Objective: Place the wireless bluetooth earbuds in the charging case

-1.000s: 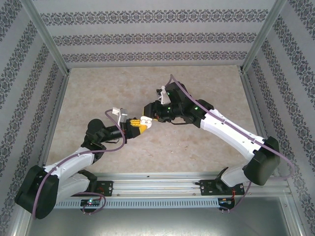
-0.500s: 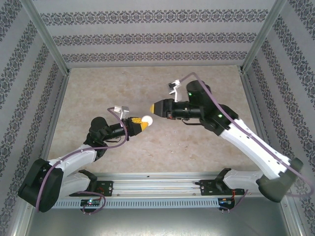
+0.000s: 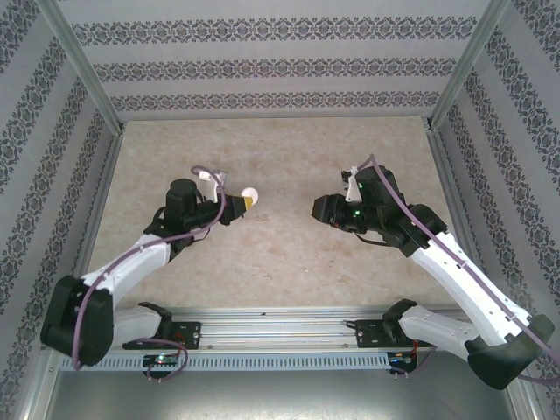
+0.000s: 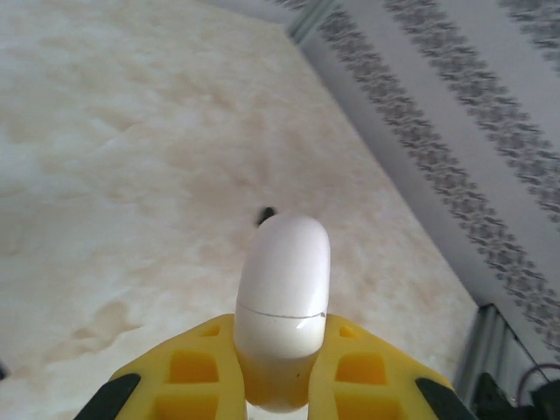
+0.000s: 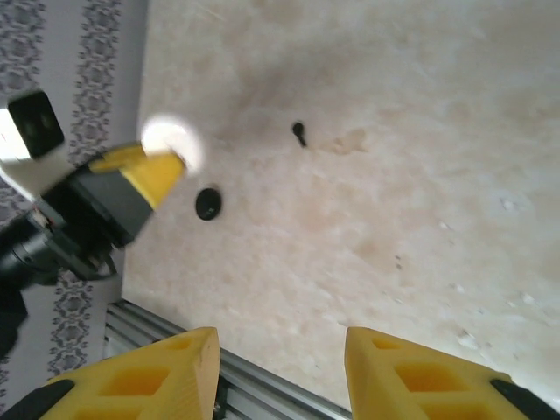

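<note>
I need to lower the white charging case in my left gripper next and move it slightly outward to release it on the bare tabletop, because it is hanging above open table.
My left gripper is shut on the white charging case. The case's lid is closed and its rounded end points away from the fingers. From above, the case hangs over the table left of centre at the tip of the left gripper. A tiny black earbud lies on the table beyond the case. My right gripper is open and empty, and stands apart to the right. Below it lie a black stemmed earbud and a small round black piece. Whitish buds are out of view.
The beige marbled table is walled by patterned panels at the back and sides. An aluminium rail runs along the near edge, between the arm bases.
The two grippers were together at the case a second ago. The right arm has drawn back to the right with open fingers. The left gripper has moved up and left, still holding the case.
</note>
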### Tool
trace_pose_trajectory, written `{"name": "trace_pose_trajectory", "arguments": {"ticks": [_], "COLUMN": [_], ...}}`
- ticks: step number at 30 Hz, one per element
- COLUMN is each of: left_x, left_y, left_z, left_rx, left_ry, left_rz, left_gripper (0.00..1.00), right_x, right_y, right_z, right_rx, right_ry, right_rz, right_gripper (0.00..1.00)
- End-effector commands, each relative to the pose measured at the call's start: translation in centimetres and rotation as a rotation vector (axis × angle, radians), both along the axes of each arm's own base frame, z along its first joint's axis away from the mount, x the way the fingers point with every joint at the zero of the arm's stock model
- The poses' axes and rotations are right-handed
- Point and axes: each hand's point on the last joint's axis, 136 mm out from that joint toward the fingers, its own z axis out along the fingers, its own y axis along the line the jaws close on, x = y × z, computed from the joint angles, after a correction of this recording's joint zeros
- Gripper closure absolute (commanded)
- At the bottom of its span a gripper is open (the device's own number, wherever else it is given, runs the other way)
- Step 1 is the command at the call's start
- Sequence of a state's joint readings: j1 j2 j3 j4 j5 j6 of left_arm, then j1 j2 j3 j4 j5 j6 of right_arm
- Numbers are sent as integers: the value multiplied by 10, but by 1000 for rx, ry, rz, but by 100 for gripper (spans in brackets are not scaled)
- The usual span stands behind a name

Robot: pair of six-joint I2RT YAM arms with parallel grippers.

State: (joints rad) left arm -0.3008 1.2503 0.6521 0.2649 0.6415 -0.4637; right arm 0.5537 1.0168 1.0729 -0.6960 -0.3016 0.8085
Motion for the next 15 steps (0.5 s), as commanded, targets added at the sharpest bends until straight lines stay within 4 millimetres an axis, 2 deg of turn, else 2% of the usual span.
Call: {"name": "trace_pose_trajectory", "arguments": {"ticks": [1, 5, 10, 15], "left_x": [17, 53, 91, 116], "left_y": [14, 12, -2, -10], "left_z": [-42, -70, -105, -136], "left_rx": [80, 100, 109, 242], "left_ry": [150, 244, 321, 311], "left_rz": [43, 54, 48, 71], "left_gripper": [99, 99, 99, 88], "right_x": [-5, -6, -8, -12], "right_y": [-16, -23, -31, -39], "right_z": [-15, -27, -38, -48], "right_rx": [-29, -25, -21, -30], "right_ry": [38, 72, 108, 144], "right_rz": [-51, -57, -63, -62], "right_gripper": [57, 57, 57, 56]}}
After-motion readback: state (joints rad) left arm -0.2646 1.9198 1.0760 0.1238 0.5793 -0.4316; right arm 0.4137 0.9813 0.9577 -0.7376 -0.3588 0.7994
